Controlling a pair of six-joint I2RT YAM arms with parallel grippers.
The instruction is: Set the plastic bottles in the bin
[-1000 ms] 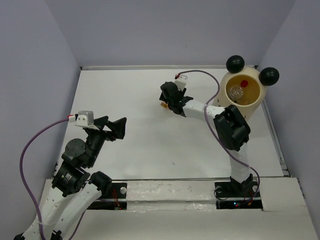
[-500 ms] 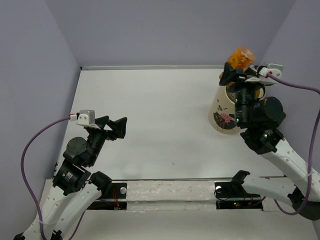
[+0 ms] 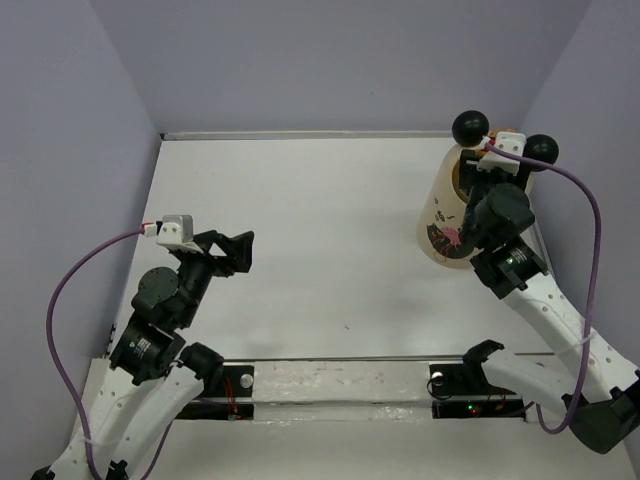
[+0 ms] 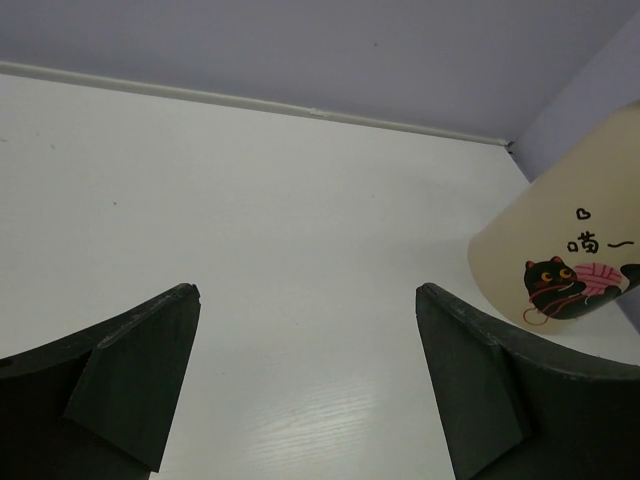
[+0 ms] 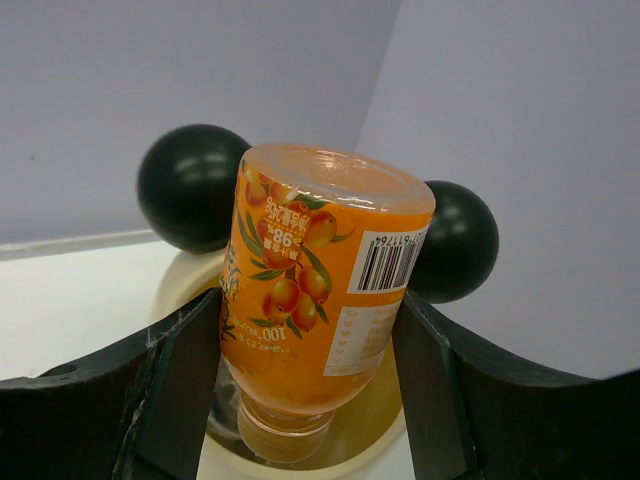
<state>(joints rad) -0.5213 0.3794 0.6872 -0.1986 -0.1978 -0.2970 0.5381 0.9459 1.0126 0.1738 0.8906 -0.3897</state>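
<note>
The bottle's neck already points down over the bin's opening, so the robot's right gripper should next lower toward the bin's yellow opening [image 5: 358, 425] and let go of the short orange bottle [image 5: 320, 270] there.
The short orange bottle [image 5: 320, 270] hangs upside down between my right gripper's [image 5: 305, 300] fingers, its neck dipping into the bin's yellow mouth [image 5: 385, 415]. The fingers press on both of its sides. The bin [image 3: 445, 225] is cream with two black ball ears [image 3: 470, 127] and stands at the far right. In the top view my right gripper [image 3: 478, 178] sits over the bin's mouth and hides the bottle. The bin's cartoon face shows in the left wrist view [image 4: 560, 250]. My left gripper [image 3: 235, 252] is open and empty over the table's left side, and also shows in its wrist view [image 4: 307, 290]. Other bottles are hidden.
The bin stands close to the right wall [image 3: 590, 90] and near the back wall [image 3: 330, 60]. A raised rail [image 3: 550, 260] runs along the table's right edge. A purple cable [image 3: 585, 230] loops off the right wrist.
My right gripper carried the orange bottle from the table's middle to above the bin, then lowered it to the bin's mouth. The left arm has barely moved.
</note>
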